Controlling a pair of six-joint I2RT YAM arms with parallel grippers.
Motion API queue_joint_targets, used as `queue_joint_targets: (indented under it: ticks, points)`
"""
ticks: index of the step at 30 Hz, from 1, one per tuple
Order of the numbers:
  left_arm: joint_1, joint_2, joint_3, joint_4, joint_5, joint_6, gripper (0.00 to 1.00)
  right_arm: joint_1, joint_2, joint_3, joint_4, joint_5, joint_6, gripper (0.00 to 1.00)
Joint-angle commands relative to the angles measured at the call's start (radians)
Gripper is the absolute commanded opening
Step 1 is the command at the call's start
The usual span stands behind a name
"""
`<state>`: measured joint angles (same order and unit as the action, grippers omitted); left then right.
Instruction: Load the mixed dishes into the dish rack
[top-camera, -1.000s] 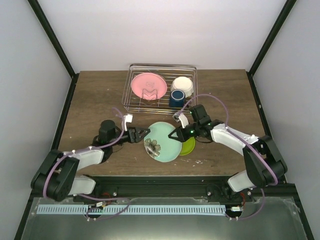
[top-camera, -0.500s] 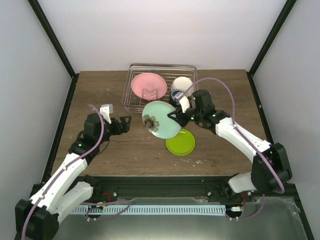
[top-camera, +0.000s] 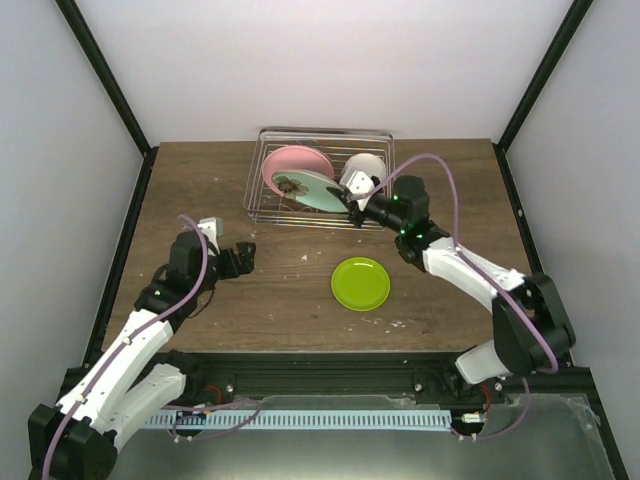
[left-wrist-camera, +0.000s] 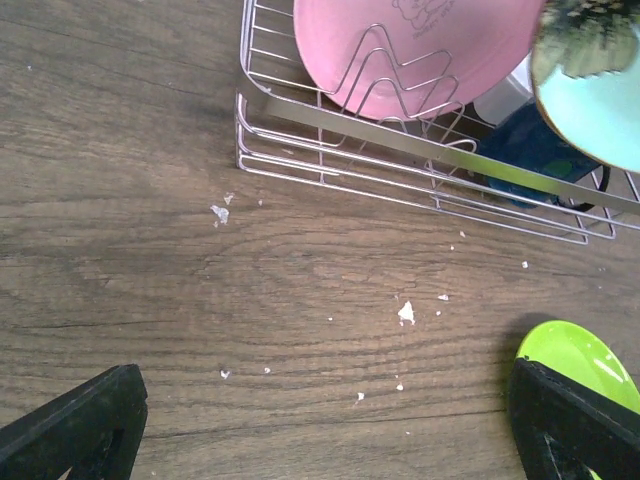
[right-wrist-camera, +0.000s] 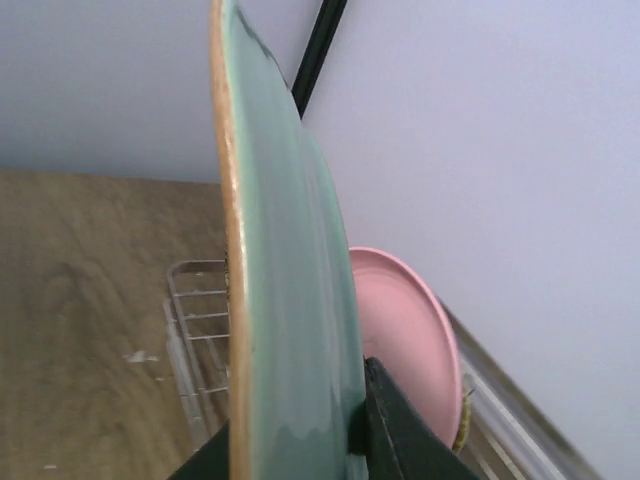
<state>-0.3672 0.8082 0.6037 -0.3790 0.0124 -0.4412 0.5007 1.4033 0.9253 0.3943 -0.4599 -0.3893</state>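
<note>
I will next lower my right gripper, tilting the mint-green plate upright into the free wire loops by the pink plate (top-camera: 288, 162) to the left in the top view.
My right gripper (top-camera: 352, 208) is shut on the mint-green plate (top-camera: 308, 190) and holds it on edge over the silver wire dish rack (top-camera: 262, 205), just in front of the pink plate (top-camera: 288, 162) standing in it. In the right wrist view the green plate (right-wrist-camera: 285, 330) fills the middle, with the pink plate (right-wrist-camera: 405, 340) behind. The white bowl (top-camera: 368, 166) sits in the rack's right side; the dark blue mug (left-wrist-camera: 530, 150) is mostly hidden. The yellow-lime plate (top-camera: 361, 283) lies flat on the table. My left gripper (top-camera: 244, 256) is open and empty over bare wood.
The wooden table (top-camera: 200, 190) carries small white crumbs (left-wrist-camera: 405, 313) in front of the rack. White walls and black frame posts (top-camera: 105, 75) enclose the table at the back and sides.
My right gripper has carried the green plate up and back from above the table to over the rack, in front of the pink plate. My left arm has moved out to the left and slightly up.
</note>
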Motion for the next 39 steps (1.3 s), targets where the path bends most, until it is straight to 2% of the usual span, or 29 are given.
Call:
queue_joint_targets:
  ticks: [1,4,11,18,24,32,39]
  points:
    - [0.004,-0.009,-0.007,-0.003,0.006,0.01,1.0,0.004,0.097,-0.003,0.444,0.001,-0.218,0.01]
    - [0.004,-0.009,-0.005,-0.004,0.004,0.012,1.0,0.003,0.184,0.022,0.552,0.012,-0.286,0.01]
    - [0.004,0.003,0.007,-0.012,-0.005,0.023,1.0,-0.006,0.318,0.093,0.651,-0.016,-0.373,0.01]
    - [0.005,0.021,0.01,-0.004,-0.013,0.034,1.0,-0.025,0.39,0.148,0.643,-0.054,-0.409,0.01]
    - [0.006,0.045,0.015,0.005,-0.012,0.041,1.0,-0.036,0.433,0.205,0.544,-0.102,-0.443,0.01]
    - [0.01,0.059,0.018,0.012,-0.01,0.045,1.0,-0.061,0.477,0.322,0.262,-0.21,-0.493,0.01]
    - [0.014,0.073,0.02,0.023,0.004,0.044,1.0,-0.065,0.524,0.411,0.115,-0.208,-0.532,0.02]
